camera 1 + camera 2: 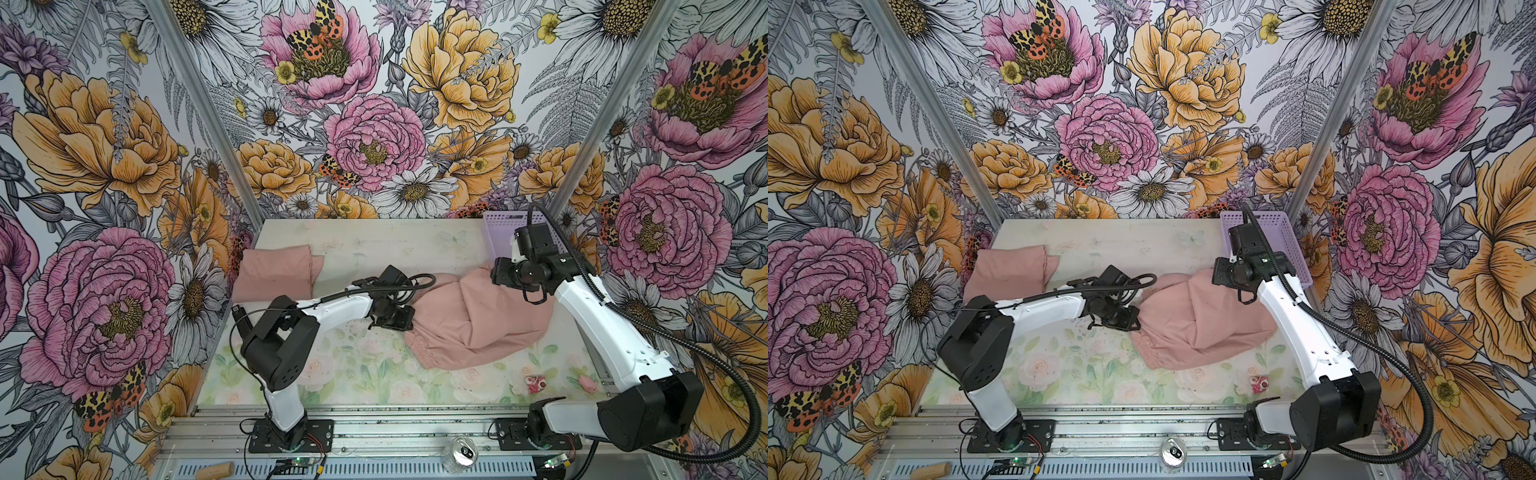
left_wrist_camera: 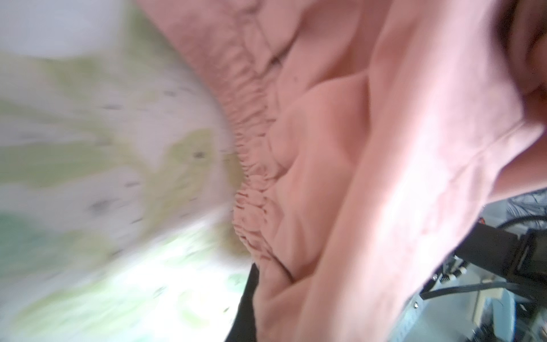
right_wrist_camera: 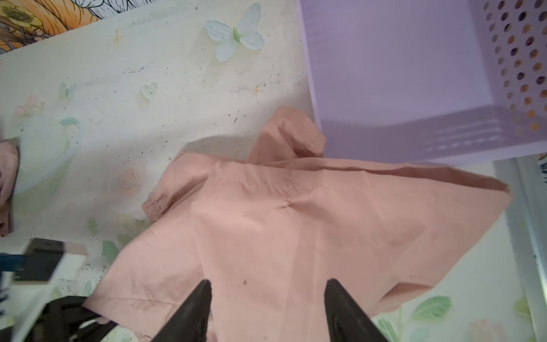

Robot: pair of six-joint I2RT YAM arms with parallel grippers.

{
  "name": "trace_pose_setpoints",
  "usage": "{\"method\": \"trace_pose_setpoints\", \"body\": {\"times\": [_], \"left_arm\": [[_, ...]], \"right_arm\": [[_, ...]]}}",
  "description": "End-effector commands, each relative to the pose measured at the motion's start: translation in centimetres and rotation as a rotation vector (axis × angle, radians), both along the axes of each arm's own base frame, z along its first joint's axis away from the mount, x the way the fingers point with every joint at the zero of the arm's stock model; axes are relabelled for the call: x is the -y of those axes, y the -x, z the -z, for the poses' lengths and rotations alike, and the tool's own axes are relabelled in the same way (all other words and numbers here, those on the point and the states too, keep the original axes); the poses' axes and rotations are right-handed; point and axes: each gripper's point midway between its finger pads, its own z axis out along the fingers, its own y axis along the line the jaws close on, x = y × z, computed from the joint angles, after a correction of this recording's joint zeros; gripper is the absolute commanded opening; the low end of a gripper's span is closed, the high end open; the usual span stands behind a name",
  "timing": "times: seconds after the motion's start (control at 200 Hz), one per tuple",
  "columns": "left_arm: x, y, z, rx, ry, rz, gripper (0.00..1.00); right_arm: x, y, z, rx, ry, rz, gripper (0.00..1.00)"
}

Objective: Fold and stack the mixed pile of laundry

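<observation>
Next, my right gripper moves outward and down onto the shorts' leg corner (image 1: 465,276) (image 3: 221,168), while my left gripper holds the opposite edge.
Dusty-pink shorts (image 1: 478,320) (image 1: 1204,320) lie crumpled at the table's middle right, their gathered elastic waistband (image 2: 251,148) toward the front left. My left gripper (image 1: 397,322) (image 1: 1121,320) is shut on the shorts' left edge. In the left wrist view the cloth drapes over one black finger (image 2: 245,308) and hides the rest of the jaws. My right gripper (image 1: 498,270) (image 3: 269,282) hovers open over the shorts' back right part, with nothing between its fingers. A second dusty-pink garment (image 1: 274,274) (image 1: 1009,268) lies folded at the back left.
A lavender perforated basket (image 1: 498,232) (image 1: 1287,241) (image 3: 399,88) stands at the back right, close behind the right wrist. A small red-and-white thing (image 1: 535,383) and a small pink thing (image 1: 586,384) lie near the front right. A can (image 1: 461,453) sits on the front rail.
</observation>
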Motion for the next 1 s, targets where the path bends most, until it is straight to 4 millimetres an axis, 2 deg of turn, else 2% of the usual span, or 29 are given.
{"method": "trace_pose_setpoints", "body": {"times": [0.0,0.135,0.225,0.33,0.39,0.535,0.66,0.78,0.805,0.83,0.946,0.991], "left_arm": [[-7.1,-1.5,-2.3,0.085,-0.190,-0.086,0.00],[-12.1,-3.6,-4.2,0.129,-0.281,-0.149,0.00],[-13.5,-4.6,-4.3,0.126,-0.286,-0.181,0.00],[-13.6,-5.0,-4.1,0.117,-0.279,-0.187,0.00],[-13.6,-5.1,-4.1,0.114,-0.276,-0.188,0.00],[-13.5,-5.3,-4.1,0.119,-0.273,-0.187,0.00],[-13.4,-5.5,-4.7,0.128,-0.256,-0.192,0.00],[-13.5,-5.4,-5.2,0.141,-0.249,-0.199,0.00],[-13.4,-5.4,-5.3,0.143,-0.248,-0.199,0.00],[-13.5,-5.4,-5.3,0.145,-0.247,-0.200,0.00],[-13.9,-5.5,-5.7,0.151,-0.240,-0.213,0.00],[-14.3,-5.5,-6.0,0.157,-0.238,-0.225,0.00]], "right_arm": [[-2.0,-0.6,-0.2,0.047,-0.114,-0.047,0.63],[-2.5,-1.3,1.3,0.031,-0.120,-0.055,0.63],[-2.7,-1.6,2.7,0.006,-0.116,-0.066,0.63],[-4.1,-1.5,4.1,-0.006,-0.132,-0.115,0.62],[-5.6,-2.1,4.1,0.024,-0.144,-0.166,0.63],[-10.6,-5.6,3.0,0.119,-0.114,-0.324,0.65],[-14.4,-8.5,4.3,0.103,-0.127,-0.422,0.67],[-17.5,-9.9,6.2,0.071,-0.138,-0.508,0.66],[-18.0,-10.1,6.6,0.062,-0.151,-0.520,0.62],[-18.4,-10.2,7.0,0.049,-0.166,-0.531,0.54],[-17.9,-10.2,7.5,0.021,-0.166,-0.496,0.00],[-16.9,-10.1,7.1,0.033,-0.147,-0.467,0.00]]}}
